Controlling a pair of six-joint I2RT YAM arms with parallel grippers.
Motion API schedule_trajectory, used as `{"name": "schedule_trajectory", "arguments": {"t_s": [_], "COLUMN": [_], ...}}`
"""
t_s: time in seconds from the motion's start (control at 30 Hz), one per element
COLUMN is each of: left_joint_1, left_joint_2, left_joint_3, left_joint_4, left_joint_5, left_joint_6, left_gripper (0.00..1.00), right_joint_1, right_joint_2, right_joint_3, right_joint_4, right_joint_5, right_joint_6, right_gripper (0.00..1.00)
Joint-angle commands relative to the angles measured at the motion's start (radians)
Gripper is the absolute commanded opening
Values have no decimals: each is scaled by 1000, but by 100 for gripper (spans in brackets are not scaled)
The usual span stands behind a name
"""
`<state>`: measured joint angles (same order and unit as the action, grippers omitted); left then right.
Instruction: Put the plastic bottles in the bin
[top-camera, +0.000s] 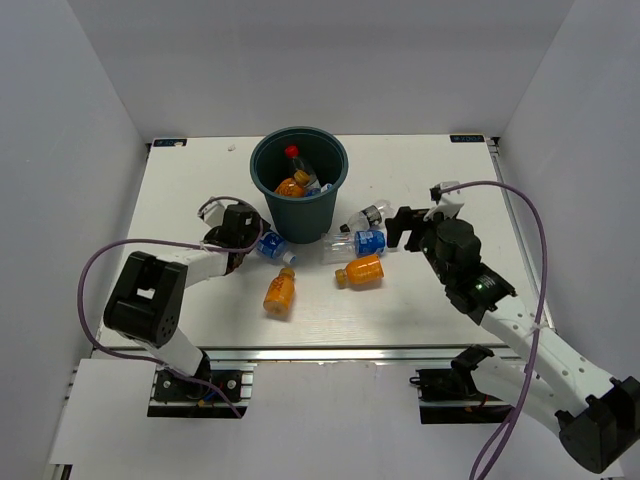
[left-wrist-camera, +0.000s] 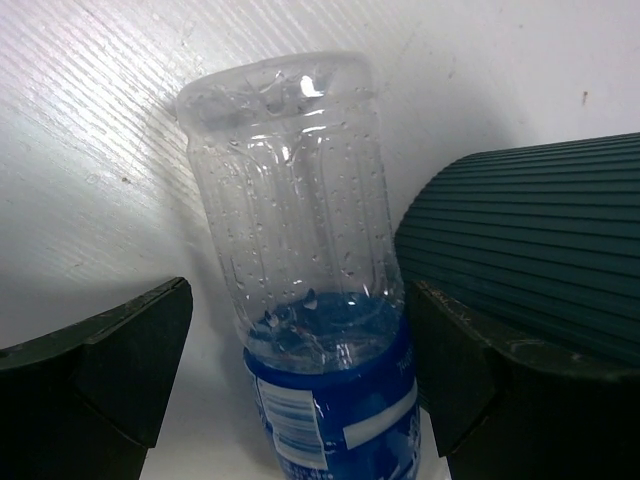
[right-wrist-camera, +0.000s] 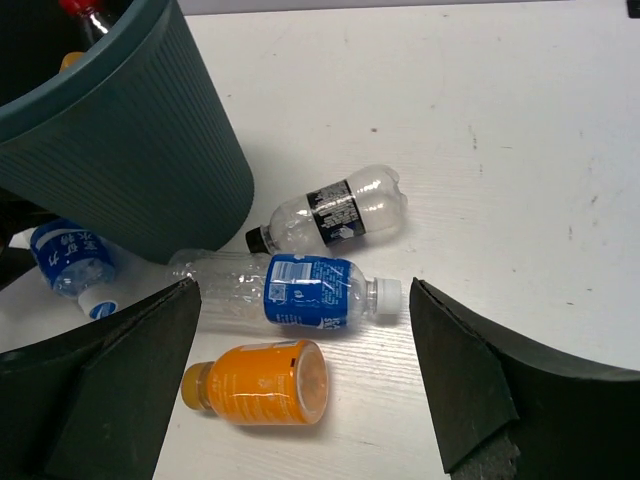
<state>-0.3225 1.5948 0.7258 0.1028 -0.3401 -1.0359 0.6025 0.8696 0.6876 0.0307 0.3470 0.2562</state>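
The fingers of my left gripper are already on either side of the clear blue-label bottle. My left gripper will stay low beside the bin (top-camera: 323, 207) and close across the bottle at the label's edge next.
The dark teal bin (top-camera: 323, 207) stands at the back middle, with an orange bottle (top-camera: 290, 186) and a red-capped bottle (top-camera: 292, 151) inside. My left gripper (top-camera: 252, 240) is open around a clear blue-label bottle (left-wrist-camera: 300, 260) that lies on the table beside the bin wall (left-wrist-camera: 530, 240). Its right finger (left-wrist-camera: 470, 380) is at the bottle's side and its left finger stands apart from it. My right gripper (right-wrist-camera: 305, 290) is open and empty above a clear blue-label bottle (right-wrist-camera: 300, 292), an orange bottle (right-wrist-camera: 255, 382) and a clear black-label bottle (right-wrist-camera: 335, 212).
Another orange bottle (top-camera: 280, 291) lies on the white table (top-camera: 440, 300) in front of the left gripper. White walls enclose the table on the left, right and back. The table's near edge (top-camera: 330, 350) runs just above the arm bases.
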Motion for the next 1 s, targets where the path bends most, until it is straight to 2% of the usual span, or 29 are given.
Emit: {"name": "schedule_trajectory", "arguments": {"t_s": [0.0,0.07,0.2,0.33,0.47,0.53,0.63,0.67,0.73,0.77,0.8,0.87,0.9,0.97], "left_joint_1": [2,3,3,3,10,14,13,14,14,16,19,19,20,19], "left_joint_2": [22,36,59,41,-59,-110,-232,-292,-346,-399,-429,-493,-562,-616], "left_joint_3": [32,38,49,64,67,67,76,101,135,170,182,193,176,135], "left_joint_4": [34,34,46,17,-9,-38,-147,-190,-340,-385,-431,-398,-245,19], "left_joint_5": [-23,-28,-28,-46,-92,-111,-238,-355,-491,-620,-675,-758,-773,-696], "left_joint_6": [-24,-30,-29,-26,-9,7,-6,-16,-64,-81,-81,-18,131,367], "left_gripper": [97,97,89,65,55,53,51,50,50,51,53,56,56,57], "right_joint_1": [-1,-1,-1,-3,-1,-3,-1,-3,-1,-3,-3,-1,-1,-1], "right_joint_2": [-44,-70,-86,-84,-84,-86,-86,-87,-92,-95,-101,-107,-113,-116], "right_joint_3": [-6,-29,-39,-39,-43,-45,-48,-49,-48,-46,-46,-48,-49,-49], "right_joint_4": [-25,-12,-3,-15,-18,-15,-14,-14,-17,-20,-21,-23,-22,-20], "right_joint_5": [73,93,96,104,112,118,129,130,127,127,127,127,121,112], "right_joint_6": [26,32,40,41,43,41,38,38,38,37,37,41,41,35], "right_gripper": [89,89,89,89,89,89,89,89,89,89,89,89,89,89]}}
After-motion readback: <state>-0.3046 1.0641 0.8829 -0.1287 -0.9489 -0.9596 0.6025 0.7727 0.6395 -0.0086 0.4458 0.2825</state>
